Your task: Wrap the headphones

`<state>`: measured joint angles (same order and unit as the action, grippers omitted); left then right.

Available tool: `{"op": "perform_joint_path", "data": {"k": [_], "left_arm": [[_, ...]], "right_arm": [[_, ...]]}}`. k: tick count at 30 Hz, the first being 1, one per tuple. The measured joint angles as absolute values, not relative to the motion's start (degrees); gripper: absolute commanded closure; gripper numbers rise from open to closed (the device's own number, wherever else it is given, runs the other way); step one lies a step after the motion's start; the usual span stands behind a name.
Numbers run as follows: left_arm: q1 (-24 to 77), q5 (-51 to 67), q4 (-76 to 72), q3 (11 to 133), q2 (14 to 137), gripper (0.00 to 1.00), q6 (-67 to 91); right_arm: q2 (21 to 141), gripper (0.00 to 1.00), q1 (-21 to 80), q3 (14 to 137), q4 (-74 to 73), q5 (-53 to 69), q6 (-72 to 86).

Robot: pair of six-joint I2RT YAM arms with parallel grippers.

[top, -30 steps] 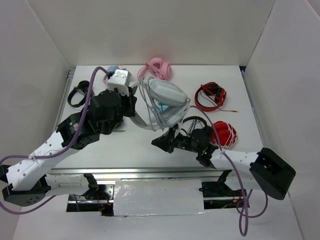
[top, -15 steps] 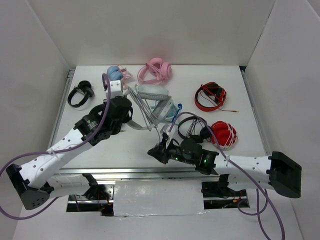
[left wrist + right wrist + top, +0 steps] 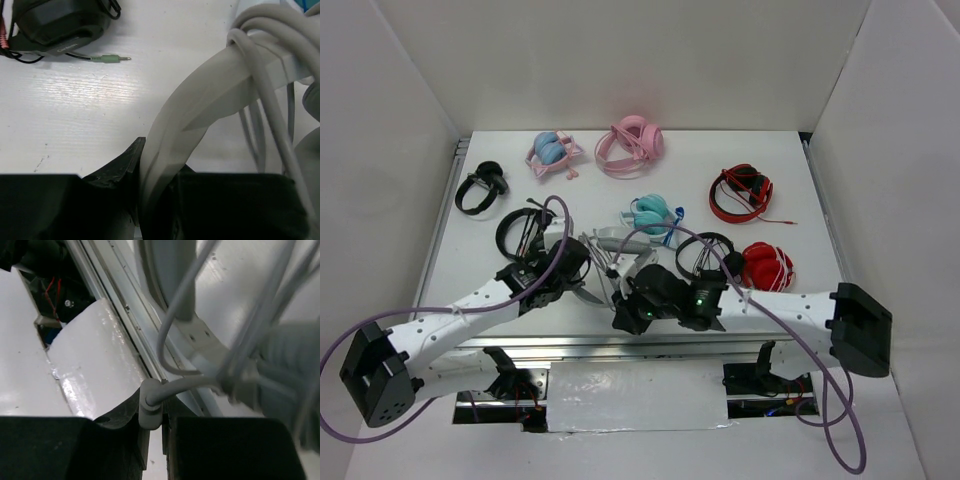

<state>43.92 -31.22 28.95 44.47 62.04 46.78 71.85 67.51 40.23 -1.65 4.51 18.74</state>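
The cable is already looped round the band, so my left gripper should lower the headphones' wide band [image 3: 200, 110] onto the bare tabletop below and let go of it.
The light-grey headphones [image 3: 612, 240] lie near the table's front middle, mostly hidden between my two arms. My left gripper [image 3: 587, 290] is shut on their wide band [image 3: 200, 110], seen close in the left wrist view [image 3: 157, 167]. The pale-grey cable [image 3: 260, 65] is looped several times round the band. My right gripper [image 3: 623, 318] is shut on the cable's end piece [image 3: 150, 407], close to the table's front rail [image 3: 120, 315]. The cable [image 3: 190, 382] runs from the end piece up to the headphones [image 3: 172, 270].
Black on-ear headphones [image 3: 523, 232] with a loose jack plug [image 3: 114, 58] lie left of my left gripper. Teal headphones [image 3: 650, 213], pink [image 3: 632, 140], blue-pink [image 3: 552, 150], red [image 3: 740, 193], a black pair [image 3: 705, 252], another black pair [image 3: 480, 187] and a red bundle [image 3: 767, 266] lie around.
Both grippers have drawn back toward the near edge, bringing the grey headphones from high above the table's middle down to the front. The teal pair now shows uncovered.
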Motion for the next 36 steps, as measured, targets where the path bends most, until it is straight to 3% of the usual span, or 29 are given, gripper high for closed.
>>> {"op": "perform_joint_path", "data": {"k": [8, 17, 28, 34, 36], "left_arm": [[43.8, -28.5, 23.9, 40.8, 65.0, 1.00, 46.9], [43.6, -26.5, 21.2, 37.2, 65.5, 1.00, 48.5], [40.9, -23.8, 18.2, 35.3, 70.9, 1.00, 50.1], [38.5, -21.0, 14.5, 35.2, 75.7, 1.00, 49.7], [38.1, -20.2, 13.6, 35.3, 77.8, 1.00, 49.7]], "right_arm": [[83.9, 1.00, 62.7, 52.8, -15.0, 15.3, 20.0], [86.6, 1.00, 58.8, 54.0, -17.5, 23.9, 24.1], [92.4, 0.98, 57.5, 57.4, -20.8, 24.3, 26.3], [95.4, 0.90, 57.0, 59.8, -21.5, 21.9, 28.5], [96.2, 0.82, 56.4, 60.3, -21.8, 22.0, 29.2]]}}
